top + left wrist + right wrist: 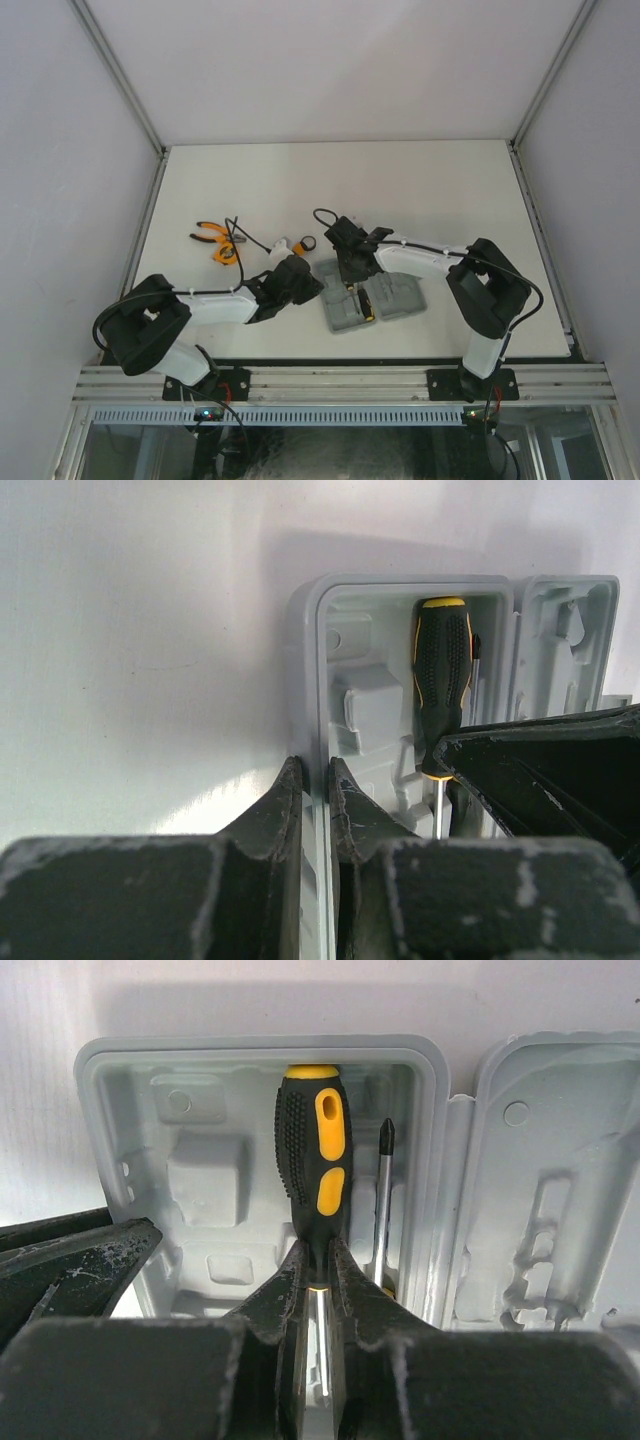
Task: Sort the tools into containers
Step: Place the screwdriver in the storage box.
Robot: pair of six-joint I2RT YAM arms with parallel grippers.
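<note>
I should next slide the case [398,298] in my left gripper to the left in the top view, onto bare tabletop nearer the loose pliers, and let go of the case's side.
The open grey tool case [398,298] lies in front of the arms, with moulded compartments in both halves. My left gripper [305,287] is shut on the left wall of the case [322,670], one finger outside and one inside [315,765]. My right gripper [318,1250] is shut on the neck of a yellow-and-black screwdriver [312,1150] that lies in the left half of the case [250,1045]. A second screwdriver's shaft [383,1200] lies beside it. The orange pliers [207,234], the tape measure [222,254] and the hex-key set [290,244] lie on the table to the left.
The right gripper [352,268] hangs over the case's left half, close to the left gripper; its dark body shows in the left wrist view [550,770]. The white table [420,190] has side walls and a metal rail at the near edge.
</note>
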